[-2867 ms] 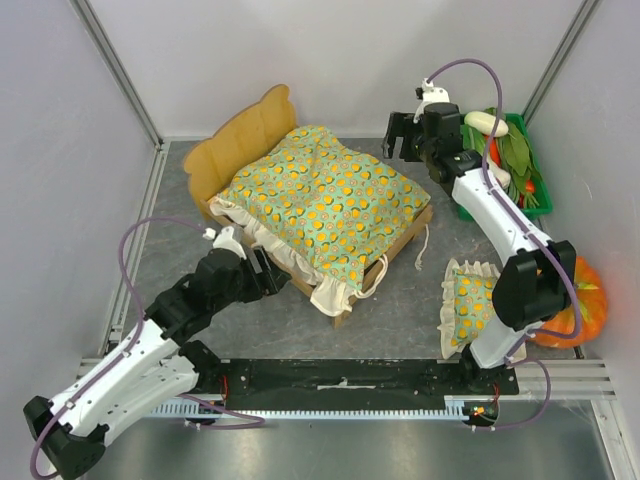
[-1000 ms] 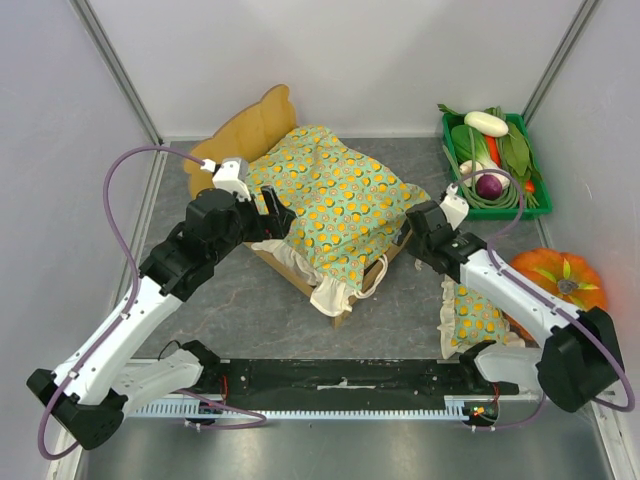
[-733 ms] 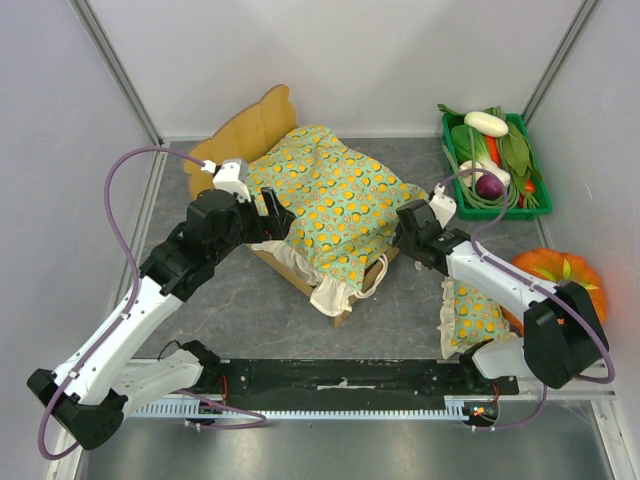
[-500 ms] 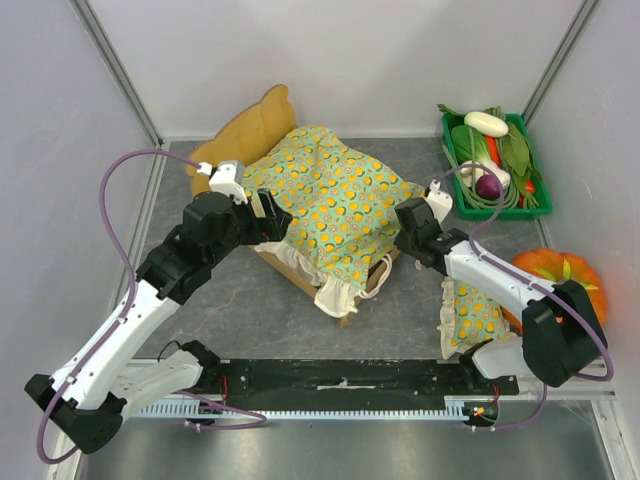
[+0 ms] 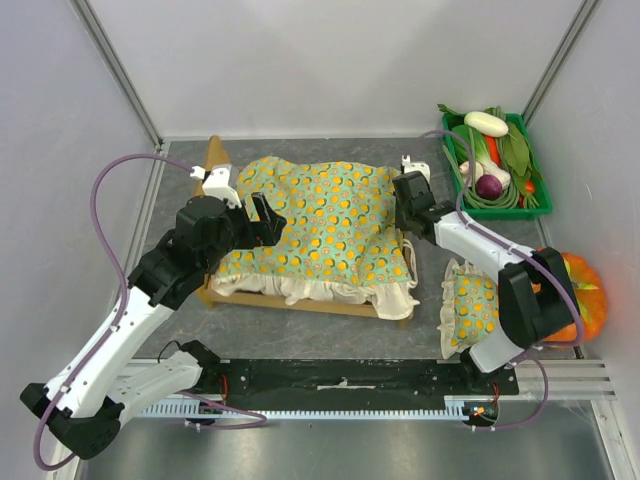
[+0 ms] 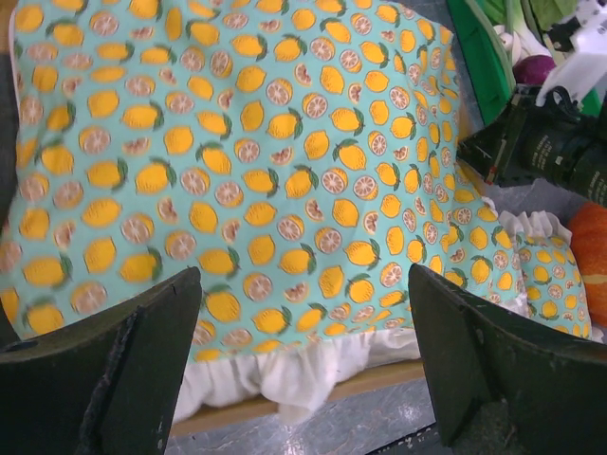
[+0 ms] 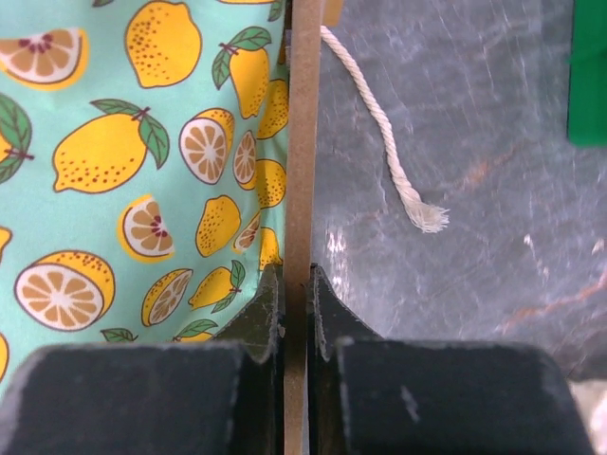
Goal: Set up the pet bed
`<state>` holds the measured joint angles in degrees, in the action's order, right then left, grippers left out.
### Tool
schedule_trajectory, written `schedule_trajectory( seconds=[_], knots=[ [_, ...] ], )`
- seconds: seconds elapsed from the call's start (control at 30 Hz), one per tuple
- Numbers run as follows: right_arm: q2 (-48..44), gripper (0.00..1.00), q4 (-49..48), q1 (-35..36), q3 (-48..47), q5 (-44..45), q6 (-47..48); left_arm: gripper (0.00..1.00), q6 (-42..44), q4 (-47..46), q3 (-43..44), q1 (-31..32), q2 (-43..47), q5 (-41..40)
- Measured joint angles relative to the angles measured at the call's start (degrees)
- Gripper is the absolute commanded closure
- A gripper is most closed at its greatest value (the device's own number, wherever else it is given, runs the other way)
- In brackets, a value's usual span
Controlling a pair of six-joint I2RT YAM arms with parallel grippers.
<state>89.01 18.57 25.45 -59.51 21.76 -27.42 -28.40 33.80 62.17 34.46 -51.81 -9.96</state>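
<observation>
The bed is crooked, so my right gripper will next slide the bed's thin wooden end board outward toward the bare tabletop before the back wall [image 5: 424, 150], then let go.
The pet bed [image 5: 300, 303] lies across the middle of the table, its light-wood headboard [image 5: 213, 160] edge-on at the left. A green lemon-print blanket [image 5: 320, 220] covers it, white ruffle hanging over the near rail. My right gripper [image 5: 407, 215] is at the bed's right end, shut on the thin wooden end board [image 7: 303, 142], which runs between its jaws [image 7: 296, 277]. My left gripper [image 5: 265, 222] hovers over the blanket's left part, open wide with nothing in it [image 6: 303, 365]. The left wrist view shows the blanket [image 6: 247, 171] and the bed's wooden rail [image 6: 379, 379] below.
A matching ruffled pillow [image 5: 470, 305] lies right of the bed, by the right arm's base. A green tray [image 5: 500, 213] of vegetables stands at the back right, an orange pumpkin [image 5: 582, 290] at the right edge. A white cord [image 7: 379, 123] trails on the grey tabletop beside the end board.
The bed has swung from a diagonal to lying across the table. My right gripper came to its end board and shut on it. The left gripper stayed open above the blanket.
</observation>
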Motion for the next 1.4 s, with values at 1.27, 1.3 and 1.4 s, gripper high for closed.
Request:
schedule_trajectory(
  seconds=[1.27, 1.3, 1.4],
  knots=[
    [22.36, 0.7, 3.41, -14.84, -27.67, -11.21, 12.52, 0.05, 1.51, 4.76, 3.17, 0.0, 1.9, -3.02],
    [22.36, 0.61, 3.5, -15.1, -27.67, -11.23, 12.52, 0.05, 1.51, 4.72, 3.08, 0.0, 1.81, -2.97],
    [22.36, 0.25, 5.92, -15.69, -29.24, -11.13, 12.22, 0.05, 1.51, 4.59, 2.78, 0.0, 2.01, -2.97]
  ],
)
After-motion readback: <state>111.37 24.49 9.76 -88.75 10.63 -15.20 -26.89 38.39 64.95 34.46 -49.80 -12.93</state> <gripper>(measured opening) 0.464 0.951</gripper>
